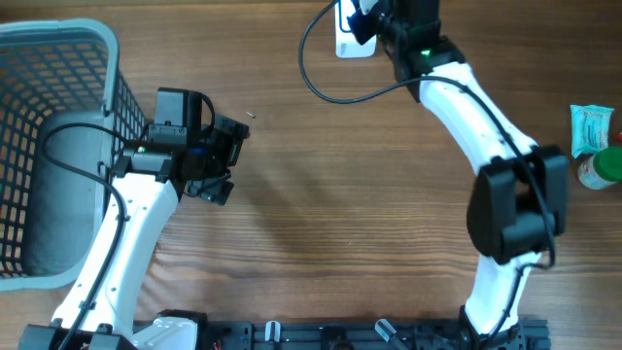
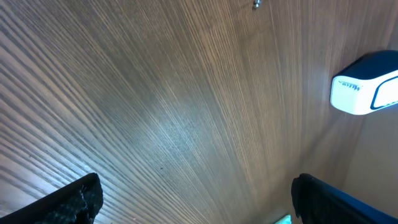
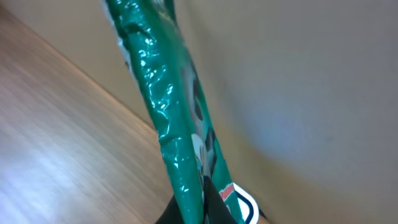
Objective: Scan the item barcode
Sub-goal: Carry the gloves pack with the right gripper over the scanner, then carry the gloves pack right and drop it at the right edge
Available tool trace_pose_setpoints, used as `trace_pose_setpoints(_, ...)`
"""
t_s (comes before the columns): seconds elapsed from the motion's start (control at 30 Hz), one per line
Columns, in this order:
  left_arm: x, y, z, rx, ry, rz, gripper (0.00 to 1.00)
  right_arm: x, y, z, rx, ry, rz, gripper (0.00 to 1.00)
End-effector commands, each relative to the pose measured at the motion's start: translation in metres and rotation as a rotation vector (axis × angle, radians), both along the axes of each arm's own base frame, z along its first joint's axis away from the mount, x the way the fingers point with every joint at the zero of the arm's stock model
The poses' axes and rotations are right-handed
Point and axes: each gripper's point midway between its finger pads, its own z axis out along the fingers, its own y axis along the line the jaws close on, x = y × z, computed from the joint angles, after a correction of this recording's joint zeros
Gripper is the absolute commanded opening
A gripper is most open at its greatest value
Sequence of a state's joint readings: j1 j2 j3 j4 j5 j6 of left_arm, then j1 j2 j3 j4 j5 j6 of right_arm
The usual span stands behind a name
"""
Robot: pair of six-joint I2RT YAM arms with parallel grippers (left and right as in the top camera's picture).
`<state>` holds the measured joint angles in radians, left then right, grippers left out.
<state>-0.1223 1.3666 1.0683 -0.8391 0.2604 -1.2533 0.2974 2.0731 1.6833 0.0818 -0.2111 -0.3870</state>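
Observation:
My right gripper swings from the scanner [image 1: 345, 41] next and releases its packet beyond the teal packet [image 1: 606, 70], since this lies to the gripper's right in the overhead view.
In the right wrist view a shiny green plastic packet [image 3: 168, 124] with white and red print runs up from the bottom edge. My right gripper [image 3: 208, 210] is shut on its lower end, with the dark fingers pinching the foil. Overhead, that gripper [image 1: 367, 19] is at the table's far edge, right at the white and blue barcode scanner [image 1: 345, 41], and the packet is hidden there. The scanner [image 2: 367, 84] also shows at the right of the left wrist view. My left gripper [image 1: 233, 160] hangs open over bare wood with nothing between its fingers [image 2: 81, 199].
A grey mesh basket [image 1: 92, 58] fills the left side of the table. At the right edge lie a teal packet [image 1: 591, 126] and a green and red bottle [image 1: 603, 167]. A black cable [image 1: 321, 83] loops from my right arm.

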Motion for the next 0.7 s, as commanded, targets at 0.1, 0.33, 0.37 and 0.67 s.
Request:
trace_pose_setpoints(0.1, -0.002, 0.0, 0.003, 0.001, -0.012, -0.015, 1.0, 0.018, -0.007, -0.032, -0.127, -0.045, -0.036, 0.05)
trace_pose_setpoints(0.33, -0.002, 0.0, 0.003, 0.001, -0.012, -0.016, 1.0, 0.02, -0.011, -0.032, -0.144, -0.054, -0.057, 0.05)
trace_pose_setpoints(0.37, -0.002, 0.0, 0.003, 0.001, -0.012, -0.016, 1.0, 0.02, -0.011, -0.033, -0.13, -0.043, -0.062, 0.04)
trace_pose_setpoints(0.67, -0.002, 0.0, 0.003, 0.001, -0.012, -0.016, 1.0, 0.005, -0.031, 0.02, 0.006, -0.012, -0.122, 0.04)
